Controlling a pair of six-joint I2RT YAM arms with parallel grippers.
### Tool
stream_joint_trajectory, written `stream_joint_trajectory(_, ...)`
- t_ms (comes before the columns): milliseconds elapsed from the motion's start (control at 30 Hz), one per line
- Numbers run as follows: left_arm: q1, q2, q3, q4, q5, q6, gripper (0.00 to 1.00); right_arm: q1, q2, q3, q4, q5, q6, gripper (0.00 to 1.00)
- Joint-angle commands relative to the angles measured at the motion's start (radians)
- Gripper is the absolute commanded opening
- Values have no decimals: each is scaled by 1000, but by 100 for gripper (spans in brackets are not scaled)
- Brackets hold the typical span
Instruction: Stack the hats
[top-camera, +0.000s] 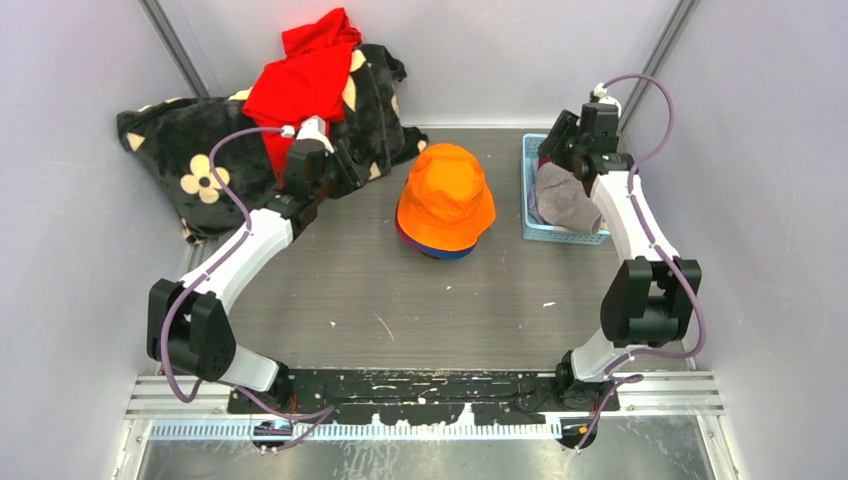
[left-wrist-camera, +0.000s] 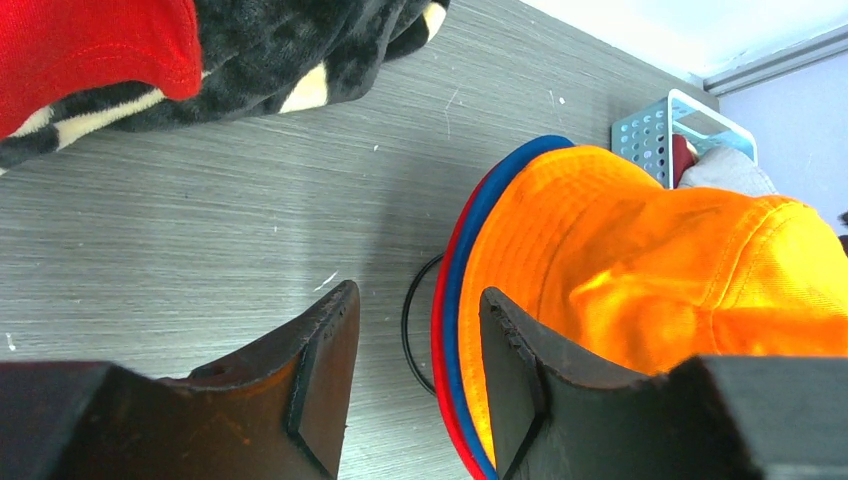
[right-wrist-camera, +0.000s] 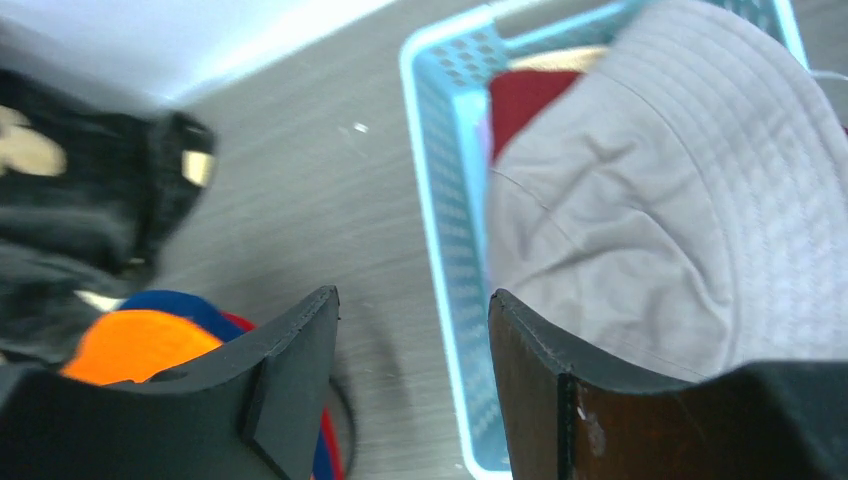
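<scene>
The basket's rim (right-wrist-camera: 432, 210) still shows between the fingers of my right gripper, so I need to move that gripper down and off the rim, onto the creased top of the grey hat.
An orange hat (top-camera: 446, 195) tops a pile at the middle of the table, with a blue brim (top-camera: 452, 251) and a red brim (left-wrist-camera: 445, 340) showing under it. A grey hat (top-camera: 565, 200) lies in the light-blue basket (top-camera: 565, 237) on the right, over a maroon hat (right-wrist-camera: 525, 100). My left gripper (top-camera: 352, 168) is open and empty, just left of the pile; the left wrist view shows the orange hat (left-wrist-camera: 650, 260) beside its right finger (left-wrist-camera: 520, 350). My right gripper (top-camera: 555, 148) hovers open over the basket's left rim (right-wrist-camera: 432, 210), next to the grey hat (right-wrist-camera: 660, 200).
A black blanket with cream flowers (top-camera: 200, 160) and a bright red garment (top-camera: 305, 75) are heaped at the back left, close behind the left gripper. A thin black loop (left-wrist-camera: 408, 330) lies on the table at the pile's edge. Grey walls close in both sides.
</scene>
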Motion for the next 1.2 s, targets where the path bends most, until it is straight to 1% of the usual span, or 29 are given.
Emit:
stream_joint_trajectory(0,0,-32,6,19,30,2,48,0,86,75,-179,140,-93,62)
stream_joint_trajectory(300,0,-44,-47,37,58,-7,48,0,189,112,-214,284,-126,60)
stream_joint_trajectory(500,0,-35,-54,45,66,-9,49,0,218,103,-184,298,-123,58)
stream_joint_trajectory(700,0,-37,-61,53,66,-12,48,-5,291,134,-169,286,-112,56)
stream_joint_trajectory(800,0,-37,-63,51,63,-12,48,-8,341,162,-173,276,-108,52)
stream_joint_trajectory(867,0,-36,-63,50,61,-11,48,-9,366,174,-177,271,-105,43)
stream_joint_trajectory(900,0,-35,-64,50,61,-10,48,-9,373,175,-176,272,-103,35)
stream_joint_trajectory(967,0,-34,-64,47,60,-10,48,-9,369,171,-173,285,-99,9)
stream_joint_trajectory(1000,0,-35,-65,47,60,-10,48,-9,358,167,-170,292,-97,2)
stream_joint_trajectory(1167,-1,-31,-65,52,65,-16,48,-8,222,151,-152,299,-95,1)
